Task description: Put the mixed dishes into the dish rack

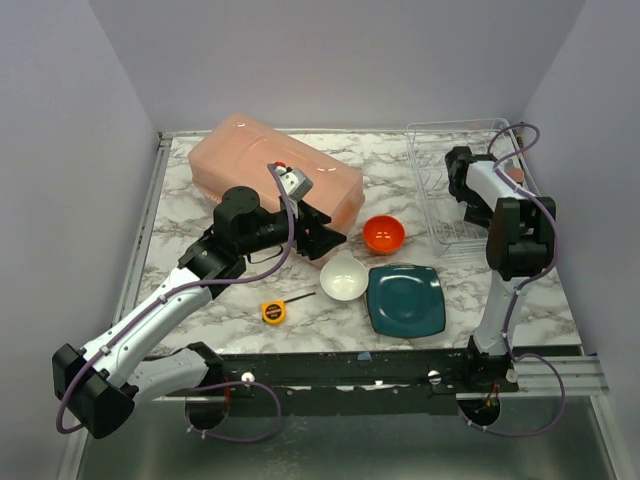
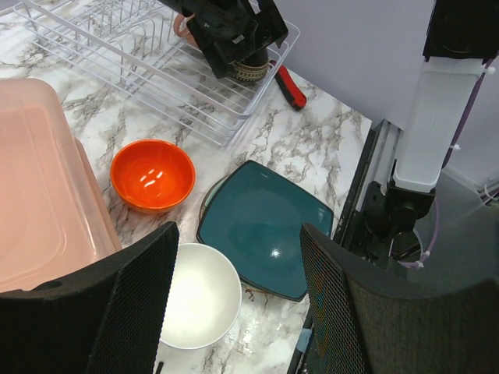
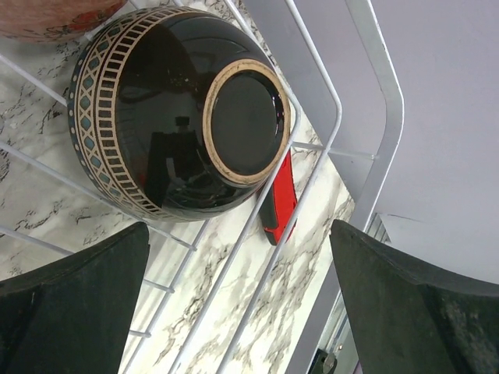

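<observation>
My left gripper pulls back and lowers onto the white bowl's rim by the tape measure next, since that rim stands clear of the pink tub and teal plate [image 1: 405, 298].
The white wire dish rack [image 1: 440, 215] stands at the back right. A dark patterned bowl [image 3: 156, 117] lies in it, foot ring towards me, beside a pinkish mug [image 3: 54, 15]. My right gripper [image 3: 238, 234] is open and empty just off that bowl, over the rack [image 1: 462, 188]. An orange bowl [image 1: 383, 233], a white bowl [image 1: 343, 278] and a teal square plate [image 1: 405, 298] sit on the table. My left gripper [image 2: 238, 234] is open and empty above the white bowl [image 2: 199, 294] and the teal plate [image 2: 265, 226]. The round pale-green plate is not clearly in view.
A big pink plastic tub [image 1: 275, 180] fills the back left, close behind the left gripper [image 1: 325, 235]. A yellow tape measure [image 1: 273, 311] lies near the front. A red-handled tool [image 2: 290, 87] lies just outside the rack's right side.
</observation>
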